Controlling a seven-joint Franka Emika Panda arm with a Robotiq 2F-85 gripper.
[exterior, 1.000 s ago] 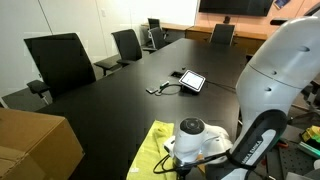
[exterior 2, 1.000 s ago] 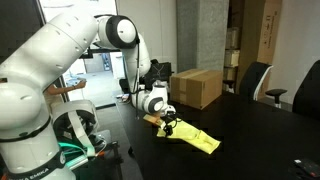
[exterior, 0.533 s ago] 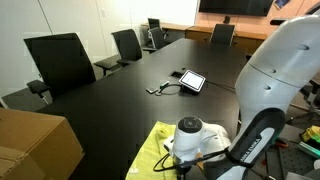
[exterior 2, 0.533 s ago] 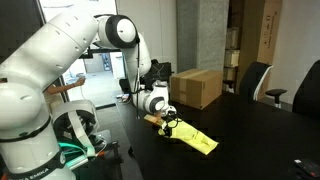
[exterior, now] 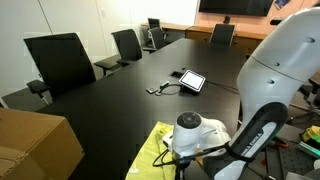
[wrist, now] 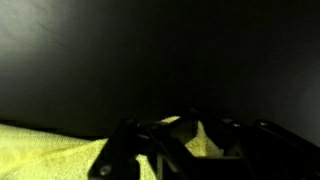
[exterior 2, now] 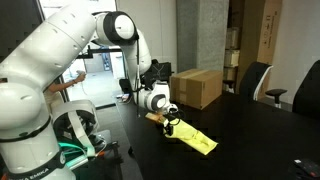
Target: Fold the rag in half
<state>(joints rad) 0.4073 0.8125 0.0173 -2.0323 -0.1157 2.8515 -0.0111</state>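
Note:
My gripper carries the pinched end up and outward next, over toward the rag's far edge [exterior: 148,147], and releases it there, since the rest still lies spread flat.
The rag [exterior: 150,150] is a bright yellow-green cloth lying flat on the black table [exterior: 120,105] near its edge; it also shows as a strip [exterior 2: 197,139] beside the arm. My gripper [exterior 2: 170,126] is down at the rag's end nearest the robot base. In the wrist view the gripper [wrist: 190,132] is shut, and a small peak of the rag [wrist: 188,138] is pinched up between its dark fingers [wrist: 135,150]. The rest of the cloth [wrist: 40,150] spreads along the bottom left. In an exterior view the white wrist [exterior: 195,135] hides the fingertips.
A brown cardboard box [exterior: 35,145] stands on the table close to the rag, seen too beyond the gripper [exterior 2: 197,87]. A tablet with cables [exterior: 191,81] lies mid-table. Black office chairs [exterior: 62,62] line the far side, and others [exterior 2: 255,80] stand at the opposite end.
The gripper has closed on the rag's edge. The arm has stayed nearly in place over the cloth's end.

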